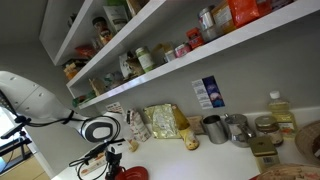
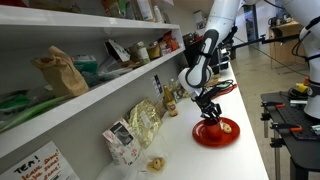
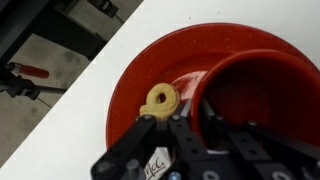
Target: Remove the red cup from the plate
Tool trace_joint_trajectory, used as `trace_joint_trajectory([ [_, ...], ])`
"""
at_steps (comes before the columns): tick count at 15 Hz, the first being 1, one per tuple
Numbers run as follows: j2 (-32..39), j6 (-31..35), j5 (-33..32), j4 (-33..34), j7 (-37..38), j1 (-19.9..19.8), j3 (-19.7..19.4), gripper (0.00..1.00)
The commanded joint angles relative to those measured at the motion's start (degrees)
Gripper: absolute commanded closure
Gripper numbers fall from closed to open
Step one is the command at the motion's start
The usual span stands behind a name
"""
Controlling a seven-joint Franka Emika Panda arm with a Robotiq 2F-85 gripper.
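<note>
Next, my gripper lifts toward the right in the wrist view, then lowers to release the cup on the counter beside the plate, since that spot is bare.
The red cup (image 3: 255, 95) stands on the right part of the red plate (image 3: 135, 85) in the wrist view, its opening facing the camera. My gripper (image 3: 198, 115) has one finger outside the cup's near wall and one inside, pinched on the wall. A small yellow pretzel-shaped piece (image 3: 160, 100) lies on the plate just left of the cup. In both exterior views the gripper (image 2: 207, 110) (image 1: 112, 160) sits low over the plate (image 2: 215, 133) (image 1: 130, 173), and the cup is visible under the fingers in the second.
The plate lies on a white counter near its front edge (image 3: 90, 95), with floor beyond. Snack packets (image 2: 145, 122) line the back wall. Grey metal cups (image 1: 215, 128) and a brown woven dish (image 1: 310, 140) stand further along. Stocked shelves (image 1: 180, 50) hang above.
</note>
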Motion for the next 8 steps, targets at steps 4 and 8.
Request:
trace_joint_trajectory([
  [4, -9.5, 0.6, -4.6, -3.3, 0.5, 6.6, 3.1, 0.98],
  [8, -9.7, 1.2, -4.8, -1.3, 2.3, 9.8, 6.0, 0.98],
])
